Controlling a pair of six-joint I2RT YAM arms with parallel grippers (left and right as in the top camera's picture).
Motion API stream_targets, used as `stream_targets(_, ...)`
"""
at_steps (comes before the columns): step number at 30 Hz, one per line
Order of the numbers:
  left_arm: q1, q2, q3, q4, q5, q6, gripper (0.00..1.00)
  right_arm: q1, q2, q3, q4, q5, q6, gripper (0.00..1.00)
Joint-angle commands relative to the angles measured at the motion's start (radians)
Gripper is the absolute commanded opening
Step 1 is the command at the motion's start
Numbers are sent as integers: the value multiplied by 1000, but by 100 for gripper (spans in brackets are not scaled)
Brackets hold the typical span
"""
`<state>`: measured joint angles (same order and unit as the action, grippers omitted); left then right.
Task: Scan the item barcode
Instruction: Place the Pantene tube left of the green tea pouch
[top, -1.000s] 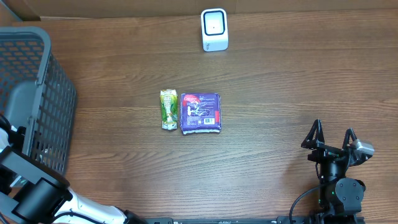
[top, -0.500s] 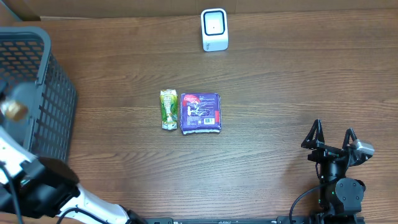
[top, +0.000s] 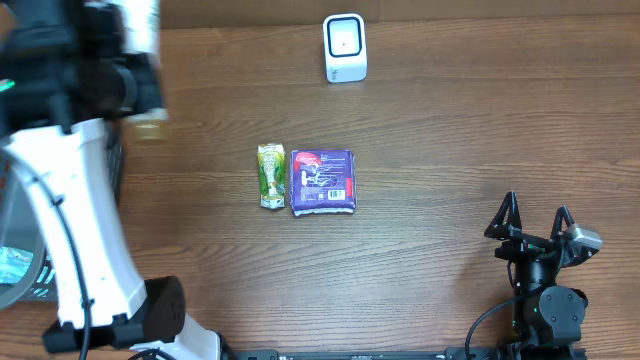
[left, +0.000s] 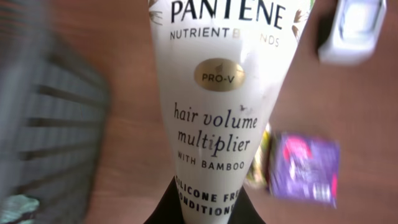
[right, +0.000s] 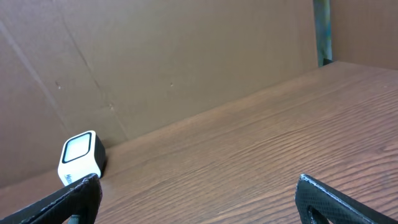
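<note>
My left gripper will next lower the tube away from the grey mesh basket, onto the empty wood of the table (top: 207, 184) beside the green packet.
My left gripper (left: 208, 205) is shut on a white Pantene tube (left: 211, 93), which fills the middle of the left wrist view with its label facing the camera. In the overhead view the left arm (top: 80, 120) is raised high at the upper left and blurred. The white scanner (top: 345, 47) stands at the far middle of the table; it also shows as a blurred scanner (left: 357, 28) to the tube's upper right. My right gripper (top: 532, 222) rests open at the near right, nothing between its fingers (right: 62, 202). No barcode shows on the tube.
A green packet (top: 271, 176) and a purple packet (top: 323, 182) lie side by side mid-table. The grey mesh basket (left: 56, 124) stands at the left, mostly hidden by the arm in the overhead view. A cardboard wall (right: 186, 62) backs the table.
The left arm has swung up from the basket toward the overhead camera, carrying the tube to the upper left. The right arm has not moved.
</note>
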<state>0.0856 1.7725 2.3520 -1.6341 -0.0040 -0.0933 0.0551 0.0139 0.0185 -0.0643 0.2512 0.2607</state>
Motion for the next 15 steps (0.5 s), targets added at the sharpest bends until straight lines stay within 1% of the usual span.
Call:
stream_targets(1, -72, 42, -113, 6, -14, -12, 4, 8, -11, -10, 6, 10, -7, 100)
stream_targets(4, -121, 53, -274, 44, -89, -126, 5, 8, -11, -10, 6, 10, -7, 100)
stream_targets(6, -142, 53, -397, 95, -104, -167, 4, 8, -11, -10, 6, 10, -7, 100)
stream_targets(10, -161, 53, -635, 230, -107, -210, 4, 8, -11, -10, 6, 10, -7, 100)
stream_targets(13, -161, 53, -813, 389, -98, -212, 4, 8, -11, -10, 6, 10, -7, 100)
stream_targets(15, -161, 53, -925, 519, -75, -188, 4, 8, -11, -10, 6, 10, -7, 100)
